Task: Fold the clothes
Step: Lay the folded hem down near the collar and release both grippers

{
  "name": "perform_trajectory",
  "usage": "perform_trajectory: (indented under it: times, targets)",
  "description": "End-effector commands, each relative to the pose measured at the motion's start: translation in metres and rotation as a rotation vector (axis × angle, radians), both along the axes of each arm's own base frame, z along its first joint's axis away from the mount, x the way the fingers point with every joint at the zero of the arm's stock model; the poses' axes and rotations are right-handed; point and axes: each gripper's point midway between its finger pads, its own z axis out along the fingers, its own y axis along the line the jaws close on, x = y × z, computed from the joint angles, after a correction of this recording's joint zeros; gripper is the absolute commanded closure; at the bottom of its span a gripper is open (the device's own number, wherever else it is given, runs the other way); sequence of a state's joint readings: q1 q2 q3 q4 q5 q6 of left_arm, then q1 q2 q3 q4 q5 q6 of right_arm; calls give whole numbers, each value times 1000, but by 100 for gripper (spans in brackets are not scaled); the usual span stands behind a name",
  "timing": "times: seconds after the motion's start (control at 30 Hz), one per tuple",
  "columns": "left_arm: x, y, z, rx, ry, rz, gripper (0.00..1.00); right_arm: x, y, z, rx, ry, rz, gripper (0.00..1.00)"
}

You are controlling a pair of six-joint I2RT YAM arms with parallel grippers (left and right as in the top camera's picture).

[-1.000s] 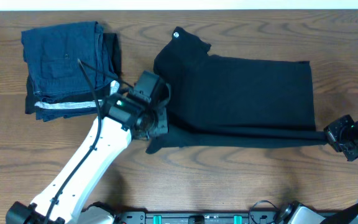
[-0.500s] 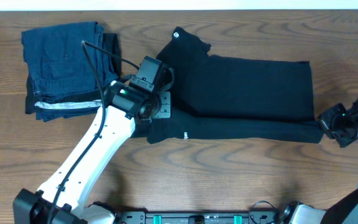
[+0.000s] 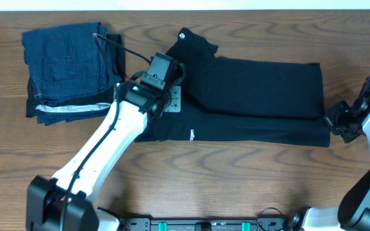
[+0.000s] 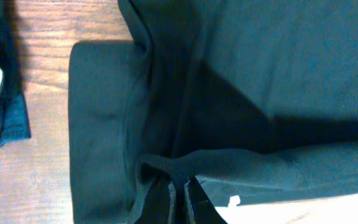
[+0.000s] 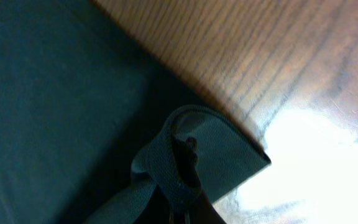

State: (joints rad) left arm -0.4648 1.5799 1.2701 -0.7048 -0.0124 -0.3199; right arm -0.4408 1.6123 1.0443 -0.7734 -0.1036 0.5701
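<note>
My left gripper will move down and outward onto the shirt's body near the far sleeve [image 3: 190, 88] [image 4: 182, 102] and release the shirt's fold, because the fold still stands raised off the fabric.
The clothes, a black T-shirt [image 3: 262, 83], lie lengthwise across the middle of the table with the collar end at the left. The near long edge is turned up and over as a band, and a small white logo mark [image 3: 192, 135] shows on it. My left gripper [image 3: 171, 102] is shut on that edge at the sleeve end. In the left wrist view its tips [image 4: 182, 198] pinch a ridge of the black fabric [image 4: 260, 74]. My right gripper [image 3: 331, 122] is shut on the hem corner at the right. The right wrist view shows the corner [image 5: 216, 149] bunched over its tips [image 5: 187, 214].
A stack of folded dark blue garments [image 3: 69, 70] with a white-striped edge sits at the back left, close to my left arm. Bare wooden table [image 3: 236, 186] runs along the front and to the right of the shirt.
Both grippers have carried the shirt's near edge toward the back. The turned-over band has widened, and its white logo mark has come into view.
</note>
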Motion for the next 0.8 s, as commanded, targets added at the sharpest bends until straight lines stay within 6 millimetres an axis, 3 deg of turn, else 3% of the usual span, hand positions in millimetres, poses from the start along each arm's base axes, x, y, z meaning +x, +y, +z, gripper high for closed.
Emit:
perform_trajectory:
  times: [0.0,0.33,0.77]
  targets:
    - [18,2,-6,40,-27,6,94,5,-3,-7,-19,13,-3,99]
    - [43,15,-30,148,-68,62,94,23,-10,-28,-29,-12,0,99]
    - [54,20,-36,145,-80,84,94,49,6,-25,-114,-60,91,99]
